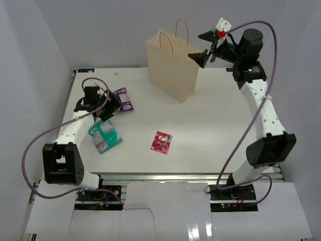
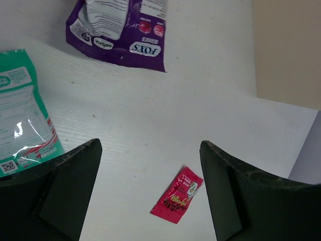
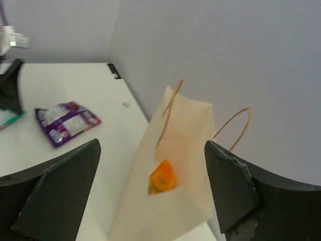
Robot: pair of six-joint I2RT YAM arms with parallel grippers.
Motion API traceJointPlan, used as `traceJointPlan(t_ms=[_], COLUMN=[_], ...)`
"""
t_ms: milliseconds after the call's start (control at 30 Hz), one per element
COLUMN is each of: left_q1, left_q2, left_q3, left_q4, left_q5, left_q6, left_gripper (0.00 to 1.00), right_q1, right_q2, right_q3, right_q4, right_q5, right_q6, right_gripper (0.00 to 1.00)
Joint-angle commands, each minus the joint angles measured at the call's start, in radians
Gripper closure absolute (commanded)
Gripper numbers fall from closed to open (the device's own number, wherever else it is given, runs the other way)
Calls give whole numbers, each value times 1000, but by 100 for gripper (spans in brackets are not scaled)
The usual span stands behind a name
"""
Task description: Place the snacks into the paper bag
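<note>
The white-labelled near end of the purple pack [image 1: 120, 107] [image 2: 120, 30] points toward my left gripper's open, empty fingers, so that gripper will next move outward and down onto it.
The cream paper bag [image 1: 170, 68] stands upright at the back of the table. My right gripper [image 1: 200, 46] hovers open over its mouth, holding nothing. In the right wrist view the orange-yellow bag [image 3: 162, 177] lies inside the paper bag [image 3: 170, 211], below my open right gripper [image 3: 152, 143]. My left gripper [image 1: 108, 108] is open at the left, between the purple-and-white pack [image 1: 123, 100] and the teal-and-white pack [image 1: 104, 135]. The left wrist view shows the purple pack [image 2: 120, 30], the teal pack [image 2: 22, 115] and the red-pink sachet [image 2: 177, 195] flat on the table under my open left gripper [image 2: 149, 145].
The red-pink sachet [image 1: 161, 142] lies alone mid-table. Grey walls close in the table at the back and both sides. The bag's twine handles [image 1: 183, 27] stick up just left of the right fingers. A cable loops from each arm.
</note>
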State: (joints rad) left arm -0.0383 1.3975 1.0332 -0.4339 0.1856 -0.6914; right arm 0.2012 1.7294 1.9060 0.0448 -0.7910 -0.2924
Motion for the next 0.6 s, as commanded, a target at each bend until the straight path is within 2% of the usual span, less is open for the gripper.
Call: traceJointPlan(t_ms=[0, 67, 133, 167, 267, 367, 567], left_q1=[25, 32, 37, 76, 132, 147, 153], left_q2=[64, 112, 162, 184, 251, 323, 445], left_q3=[16, 16, 21, 24, 41, 85, 163], left_q4=[18, 67, 127, 138, 199, 227, 302], left_q5=[-12, -3, -6, -6, 26, 23, 123], left_q6=[-85, -91, -83, -82, -76, -24, 50], left_gripper=[11, 11, 10, 10, 12, 12, 17], right_q1=[-63, -94, -95, -94, -92, -92, -85], right_q2=[-163, -253, -301, -329, -340, -340, -305], right_q3=[-186, -371, -468, -554, -690, -793, -819], right_q4=[-272, -342, -497, -544, -693, -721, -654], right_q5=[-169, -186, -174, -174, -171, -156, -178], right_q6=[-99, -202, -324, -428, -561, -608, -539], right_gripper=[8, 8, 8, 8, 8, 5, 6])
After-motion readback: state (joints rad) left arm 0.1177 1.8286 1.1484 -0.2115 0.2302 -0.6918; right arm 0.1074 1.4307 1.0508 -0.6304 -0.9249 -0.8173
